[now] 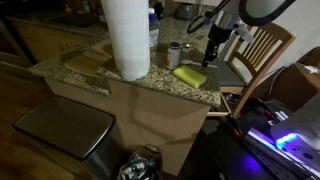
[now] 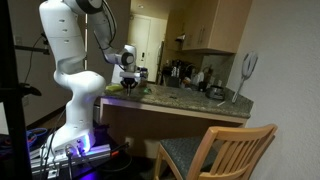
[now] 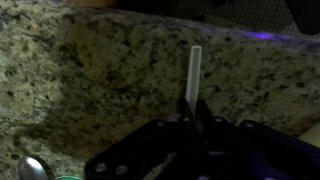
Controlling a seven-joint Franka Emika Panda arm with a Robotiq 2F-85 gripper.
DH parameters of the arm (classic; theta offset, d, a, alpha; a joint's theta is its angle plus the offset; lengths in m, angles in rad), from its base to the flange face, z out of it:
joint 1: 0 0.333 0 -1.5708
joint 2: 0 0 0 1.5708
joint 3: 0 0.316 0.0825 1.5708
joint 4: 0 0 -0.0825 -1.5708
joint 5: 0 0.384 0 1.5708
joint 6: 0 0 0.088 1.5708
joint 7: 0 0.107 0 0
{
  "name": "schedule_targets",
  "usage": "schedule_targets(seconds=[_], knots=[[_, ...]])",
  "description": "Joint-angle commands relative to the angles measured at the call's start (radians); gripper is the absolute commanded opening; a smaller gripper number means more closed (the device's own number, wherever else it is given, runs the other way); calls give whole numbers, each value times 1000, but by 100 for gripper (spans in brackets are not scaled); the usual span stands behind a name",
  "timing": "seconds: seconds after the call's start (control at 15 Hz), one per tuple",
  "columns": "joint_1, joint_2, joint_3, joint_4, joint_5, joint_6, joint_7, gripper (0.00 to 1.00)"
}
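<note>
My gripper holds the white stick and should next move outward past the metal can [image 1: 174, 55] to the counter's open middle. It should release the stick there, because that part of the counter is clear of things.
In the wrist view my gripper [image 3: 194, 108] has its two dark fingers pressed together on a thin white stick [image 3: 194, 72], which points away over the speckled granite counter [image 3: 110, 70]. In an exterior view the gripper [image 1: 212, 50] hangs just above the counter's end, beside a yellow sponge [image 1: 190, 75] and a white bottle with a dark lid [image 1: 174, 55]. In an exterior view the gripper [image 2: 128, 78] is low over the counter near the robot's base. What the stick's lower end belongs to is hidden by the fingers.
A tall paper towel roll [image 1: 127, 38] stands in the foreground on the counter. A wooden chair [image 1: 262, 55] sits close behind the arm. A spoon [image 3: 33, 167] lies at the wrist view's lower left. A steel bin [image 1: 65, 128] stands below the counter, and kitchen appliances [image 2: 180, 72] crowd the far end.
</note>
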Motion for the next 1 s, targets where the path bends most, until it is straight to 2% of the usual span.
schedule_targets(seconds=[0.0,0.13,0.33,0.4,0.47,0.6,0.67,0.73,0.93], knots=[[-2,-159,-91,0,75,-137,-134,3],[-32,-196,-113,33,66,-209,-140,3],[-59,-306,-185,131,57,-426,-192,3],[-49,-238,-148,88,60,-309,-152,3],[-56,-274,-160,106,60,-345,-158,11],[-54,-286,-156,97,59,-344,-155,11],[-53,-273,-149,94,59,-341,-153,3],[-60,-219,-144,106,49,-326,-148,3],[-128,-132,-192,181,53,-209,-80,3]])
